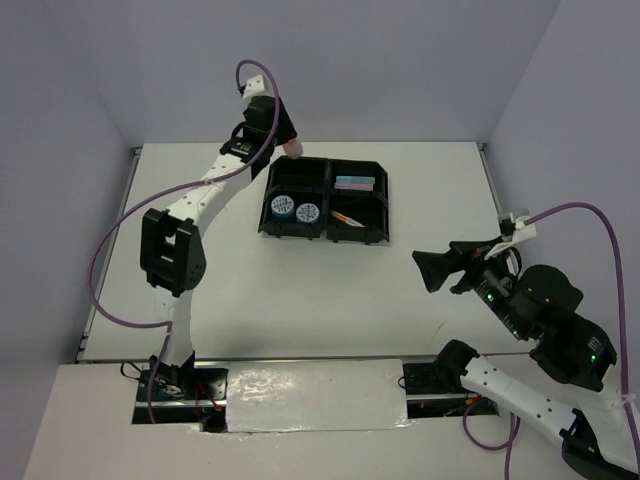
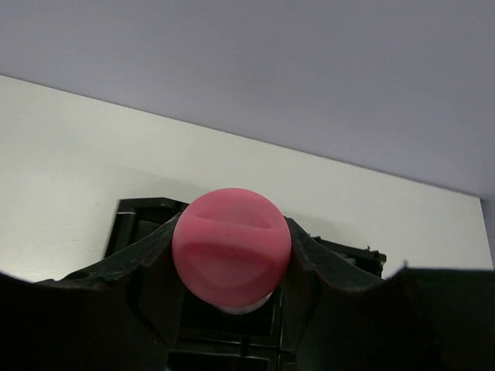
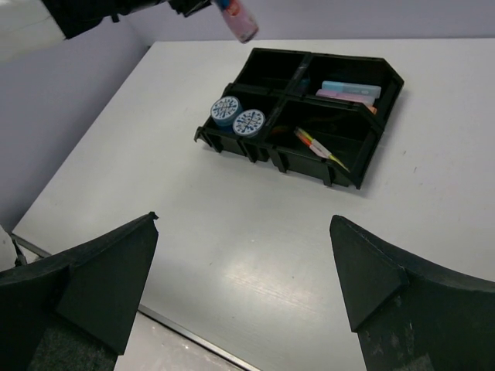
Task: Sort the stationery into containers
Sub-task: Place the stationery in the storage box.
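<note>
The left gripper shifts toward the tray's divider beside the markers next and lowers the bottle point(image 1: 294, 149) into the tray's empty back section beyond the tape rolls.
My left gripper point(image 1: 284, 136) is shut on the pink-capped bottle point(image 1: 294, 149), holding it in the air over the back-left corner of the black tray point(image 1: 325, 237). The left wrist view shows the pink cap point(image 2: 232, 246) clamped between both fingers, with the tray point(image 2: 128, 218) below. The front-left compartment holds two blue-and-white tape rolls point(image 1: 282, 207) point(image 1: 308, 212). Pastel markers point(image 1: 355, 183) lie in the back-right compartment, and thin pens point(image 1: 346, 218) in the front-right one. My right gripper point(image 1: 432, 270) hangs open and empty over the table, right of the tray.
From the right wrist view I see the bottle point(image 3: 240, 22) aloft, the tape rolls point(image 3: 237, 115), markers point(image 3: 349, 91) and pens point(image 3: 319, 148) in the tray point(image 3: 391, 78). The right gripper point(image 3: 244, 224) stands wide above bare white table. Walls enclose the table's back and sides.
</note>
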You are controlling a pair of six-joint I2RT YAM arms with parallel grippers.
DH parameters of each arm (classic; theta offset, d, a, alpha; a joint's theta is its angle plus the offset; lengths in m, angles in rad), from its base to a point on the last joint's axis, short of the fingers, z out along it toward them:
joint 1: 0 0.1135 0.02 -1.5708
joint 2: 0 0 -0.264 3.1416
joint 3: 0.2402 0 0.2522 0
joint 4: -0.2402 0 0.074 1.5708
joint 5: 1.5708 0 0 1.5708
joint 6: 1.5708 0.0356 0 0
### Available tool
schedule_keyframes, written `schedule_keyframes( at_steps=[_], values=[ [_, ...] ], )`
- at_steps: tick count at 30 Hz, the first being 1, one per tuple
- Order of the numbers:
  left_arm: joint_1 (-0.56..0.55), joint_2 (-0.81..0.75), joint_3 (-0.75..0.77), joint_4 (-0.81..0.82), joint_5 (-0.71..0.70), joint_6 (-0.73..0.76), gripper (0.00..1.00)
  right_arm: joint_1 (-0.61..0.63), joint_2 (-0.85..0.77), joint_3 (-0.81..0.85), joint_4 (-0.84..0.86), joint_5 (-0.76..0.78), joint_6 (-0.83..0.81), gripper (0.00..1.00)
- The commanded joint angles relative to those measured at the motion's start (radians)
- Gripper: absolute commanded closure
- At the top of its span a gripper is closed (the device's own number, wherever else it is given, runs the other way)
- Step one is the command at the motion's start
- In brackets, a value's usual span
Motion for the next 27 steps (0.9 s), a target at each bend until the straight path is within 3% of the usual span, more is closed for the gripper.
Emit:
schedule_keyframes(
  at_steps=[1, 7, 10, 20, 22, 27],
  values=[
    [0.013, 0.072, 0.054, 0.138, 0.154, -0.03, 0.99, 0.003, 0.029, -0.034, 0.078, -0.029, 0.0, 0.0],
    [0.019, 0.096, -0.1, 0.391, 0.206, -0.026, 0.98, 0.003, 0.072, -0.037, 0.098, -0.049, -0.021, 0.0],
    [0.015, 0.116, -0.15, 0.462, 0.22, -0.023, 0.9, 0.003, 0.082, -0.047, 0.118, -0.057, -0.029, 0.0],
    [-0.027, 0.178, -0.202, 0.517, 0.215, 0.008, 0.83, 0.005, 0.119, -0.089, 0.157, -0.079, -0.039, 0.0],
    [-0.05, 0.169, -0.212, 0.525, 0.183, 0.052, 0.78, 0.003, 0.122, -0.09, 0.158, -0.082, -0.04, 0.0],
    [-0.093, 0.135, -0.264, 0.55, 0.131, 0.134, 0.45, 0.003, 0.112, -0.101, 0.163, -0.089, -0.035, 0.0]
  ],
)
